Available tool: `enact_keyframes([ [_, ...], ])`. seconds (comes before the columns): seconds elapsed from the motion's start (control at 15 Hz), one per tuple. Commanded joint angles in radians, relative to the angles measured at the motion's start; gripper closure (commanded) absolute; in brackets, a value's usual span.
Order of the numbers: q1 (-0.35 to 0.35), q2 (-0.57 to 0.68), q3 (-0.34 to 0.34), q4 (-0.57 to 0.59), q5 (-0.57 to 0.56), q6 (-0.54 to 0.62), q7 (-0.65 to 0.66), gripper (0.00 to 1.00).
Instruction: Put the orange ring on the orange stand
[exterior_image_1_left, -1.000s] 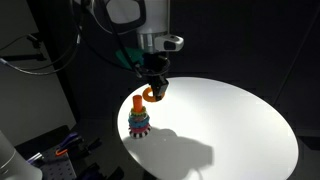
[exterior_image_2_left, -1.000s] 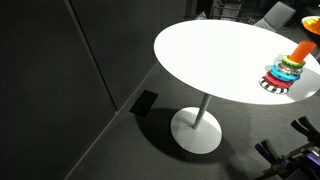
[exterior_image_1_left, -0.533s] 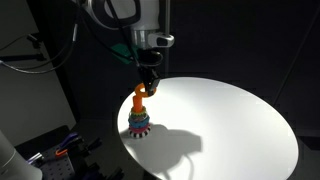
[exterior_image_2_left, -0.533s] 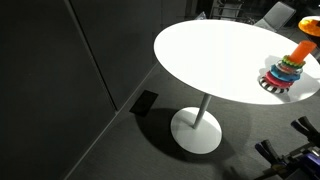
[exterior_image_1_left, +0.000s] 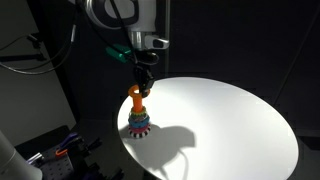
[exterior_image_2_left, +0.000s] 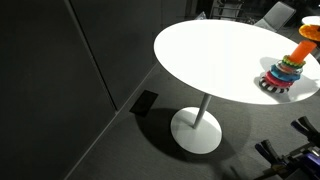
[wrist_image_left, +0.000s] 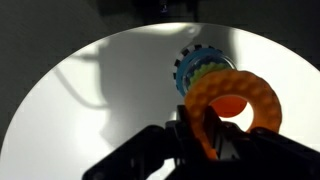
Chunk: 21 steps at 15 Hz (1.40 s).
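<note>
The top of the post already shows through the hole of the orange ring, so the gripper needs to go down a little next, over the post's tip (exterior_image_2_left: 305, 44) (wrist_image_left: 229, 106), and release the ring there.
The orange stand (exterior_image_1_left: 137, 104) is a cone post on a stack of coloured rings (exterior_image_1_left: 138, 124) near the edge of the round white table (exterior_image_1_left: 230, 120). It also shows in an exterior view (exterior_image_2_left: 299, 50) above its ring stack (exterior_image_2_left: 283, 72). My gripper (exterior_image_1_left: 142, 82) is shut on the orange ring (exterior_image_1_left: 139, 91) and holds it just above the post's tip. In the wrist view the orange ring (wrist_image_left: 232, 105) sits in the jaws (wrist_image_left: 205, 135), and the post top shows through its hole, with the stack (wrist_image_left: 200, 68) below.
The table stands on a single pedestal foot (exterior_image_2_left: 196, 130) over a dark floor. Dark equipment and cables (exterior_image_1_left: 60, 150) lie beside the table. The room around is dark.
My gripper has moved with the orange ring from beside the stand to right over the post's tip. The stand has not moved.
</note>
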Motion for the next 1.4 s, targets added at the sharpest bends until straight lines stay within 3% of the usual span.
enact_keyframes([
  [0.0, 0.005, -0.001, 0.003, 0.003, -0.023, -0.029, -0.005, 0.92],
  [1.27, 0.008, 0.019, -0.001, -0.033, -0.069, 0.002, -0.008, 0.92],
  [1.33, 0.008, 0.022, -0.002, -0.033, -0.066, 0.002, -0.01, 0.69],
])
